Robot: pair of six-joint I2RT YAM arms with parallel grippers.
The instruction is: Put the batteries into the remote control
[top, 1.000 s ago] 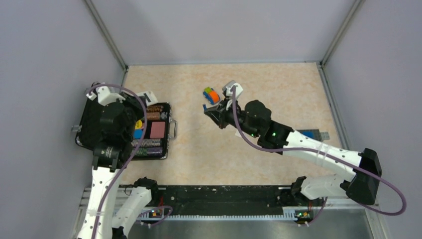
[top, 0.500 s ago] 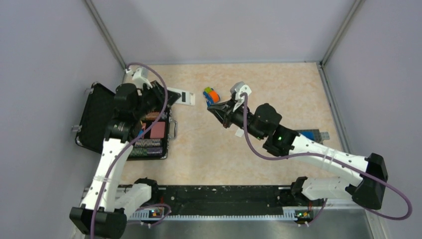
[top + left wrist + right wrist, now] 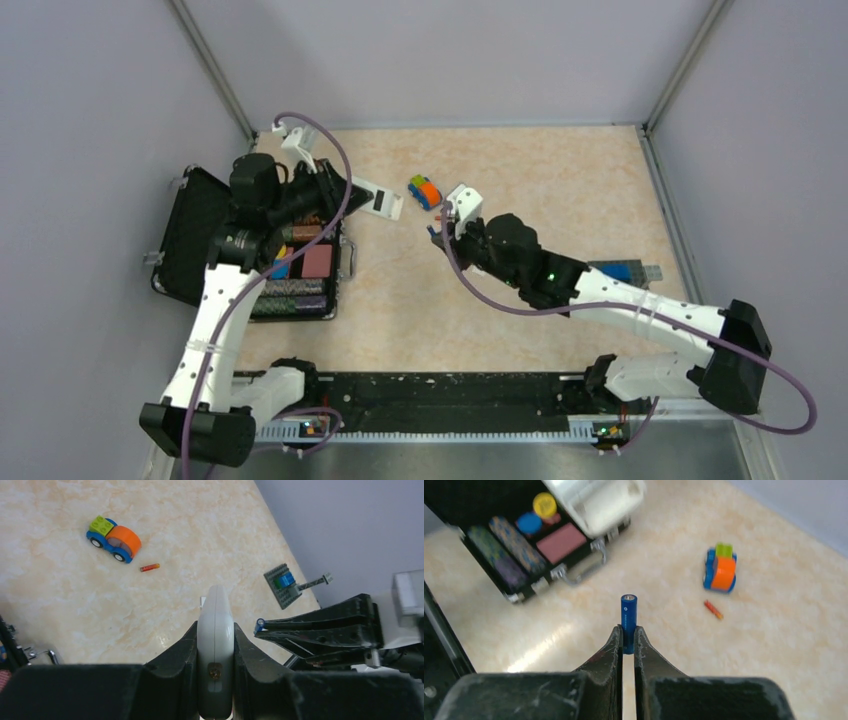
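The right gripper next needs to pull back, tilt downward and lower the battery onto the bare table between the orange battery and the robot's base.
My left gripper (image 3: 350,193) is shut on the remote control (image 3: 381,203), a white bar held above the table just left of the toy car. In the left wrist view the remote control (image 3: 215,615) stands edge-on between the fingers. My right gripper (image 3: 628,632) is shut on the blue battery (image 3: 628,612), which sticks out past its fingertips. That battery (image 3: 259,625) hangs just right of the remote's tip. The orange-red battery (image 3: 713,609) lies on the table beside the toy car (image 3: 721,572).
An open black case (image 3: 190,235) with coloured chips sits at the left edge, under my left arm. The orange, blue and green toy car (image 3: 425,190) stands mid-table at the back. A blue brick on a grey baseplate (image 3: 622,270) lies to the right.
My left arm has swung from over the black case toward the table's middle, carrying the remote. My right gripper has shifted slightly with the blue battery, ending near the remote's tip.
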